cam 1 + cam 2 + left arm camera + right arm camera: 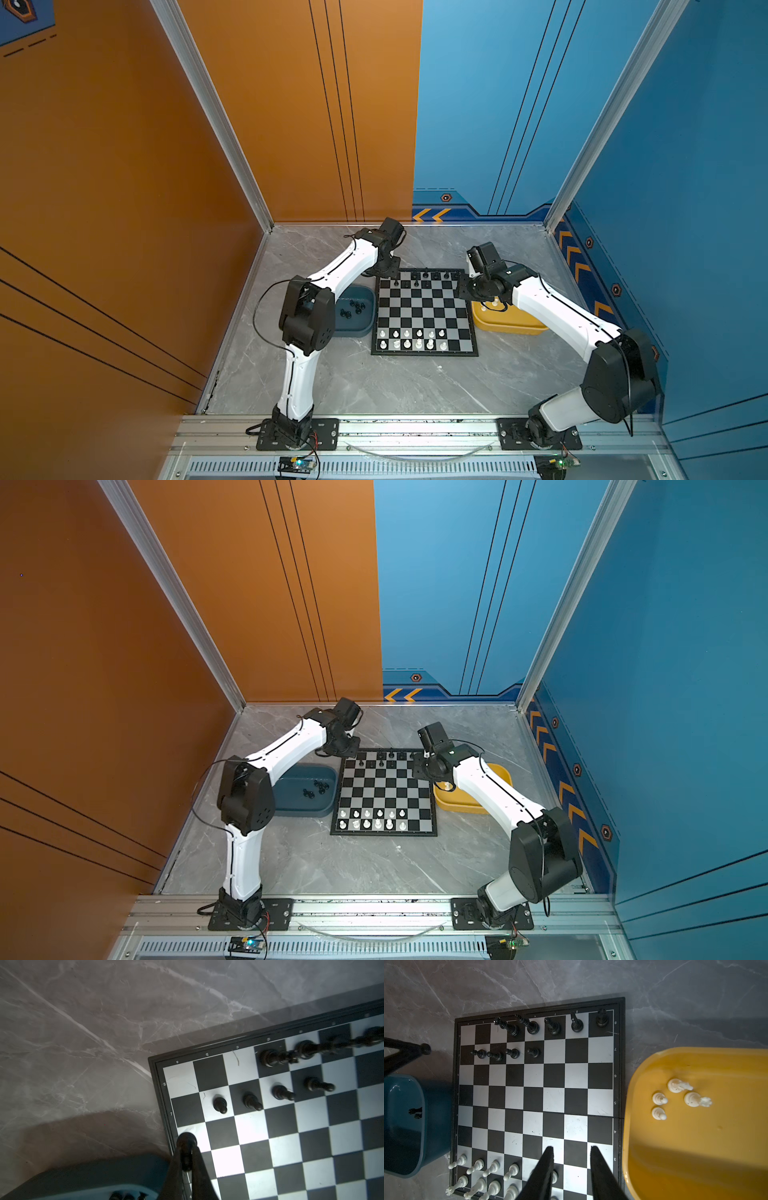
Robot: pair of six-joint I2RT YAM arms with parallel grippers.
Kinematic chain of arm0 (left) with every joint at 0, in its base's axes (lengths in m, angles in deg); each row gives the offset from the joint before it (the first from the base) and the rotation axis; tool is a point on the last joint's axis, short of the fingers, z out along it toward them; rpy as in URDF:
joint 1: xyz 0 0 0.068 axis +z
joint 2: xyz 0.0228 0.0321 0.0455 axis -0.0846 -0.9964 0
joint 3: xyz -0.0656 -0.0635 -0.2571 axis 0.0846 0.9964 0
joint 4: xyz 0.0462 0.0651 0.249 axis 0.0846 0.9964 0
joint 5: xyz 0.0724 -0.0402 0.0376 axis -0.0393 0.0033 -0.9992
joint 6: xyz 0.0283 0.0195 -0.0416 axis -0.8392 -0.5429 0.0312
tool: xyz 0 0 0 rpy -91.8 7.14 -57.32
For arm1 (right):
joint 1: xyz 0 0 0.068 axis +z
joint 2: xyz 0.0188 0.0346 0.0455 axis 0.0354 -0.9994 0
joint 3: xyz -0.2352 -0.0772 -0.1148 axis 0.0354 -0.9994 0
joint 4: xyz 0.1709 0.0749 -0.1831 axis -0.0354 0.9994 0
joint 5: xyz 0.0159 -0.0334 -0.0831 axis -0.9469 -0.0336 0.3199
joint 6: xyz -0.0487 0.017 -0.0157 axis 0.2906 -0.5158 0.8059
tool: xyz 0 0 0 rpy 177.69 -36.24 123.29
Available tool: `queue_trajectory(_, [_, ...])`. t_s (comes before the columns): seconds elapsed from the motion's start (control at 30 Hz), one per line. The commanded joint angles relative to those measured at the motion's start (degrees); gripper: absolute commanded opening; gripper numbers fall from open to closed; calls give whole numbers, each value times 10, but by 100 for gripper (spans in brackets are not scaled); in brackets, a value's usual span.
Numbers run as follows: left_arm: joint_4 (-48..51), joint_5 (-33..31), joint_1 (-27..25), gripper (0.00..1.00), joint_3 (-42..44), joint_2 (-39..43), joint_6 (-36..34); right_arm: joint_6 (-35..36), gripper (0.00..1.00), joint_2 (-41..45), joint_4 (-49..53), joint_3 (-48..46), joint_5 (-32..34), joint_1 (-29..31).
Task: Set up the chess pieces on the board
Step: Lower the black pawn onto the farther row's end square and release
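Observation:
The left gripper next needs to go down onto the empty dark square at the end of the pawn row and release the black pawn, because that square still lacks one.
The board [424, 309] [384, 789] lies mid-table. Black chess pieces [424, 275] stand on its two far rows, white ones [407, 338] on its two near rows. Over the board's far left corner, my left gripper [384, 270] [186, 1148] is shut on a small black piece [186, 1139], which hangs above the board's edge [166, 1105]. The right wrist view also shows that piece [426, 1049]. My right gripper [465, 289] [572, 1148] is open above the board's right side, with nothing between its fingers [548, 1159].
A dark teal tray [357, 328] [402, 1126] with several black pieces [353, 309] sits left of the board. Right of it, a yellow tray [511, 326] [695, 1147] holds several white pieces [679, 1085]. Walls close in the grey marble table [395, 382].

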Motion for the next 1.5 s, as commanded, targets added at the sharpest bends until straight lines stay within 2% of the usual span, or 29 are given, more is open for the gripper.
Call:
queue_trajectory(0.0, [33, 9, 5, 0, -37, -25, -13, -3, 33, 29, 11, -17, 2, -10])
queue_trajectory(0.33, [43, 32, 9, 0, -68, -71, -11, -5, 33, 37, 10, -30, -2, -22])
queue_trajectory(1.47, [58, 31, 12, 0, -65, -110, -4, -5, 33, 28, 6, -30, -12, -23])
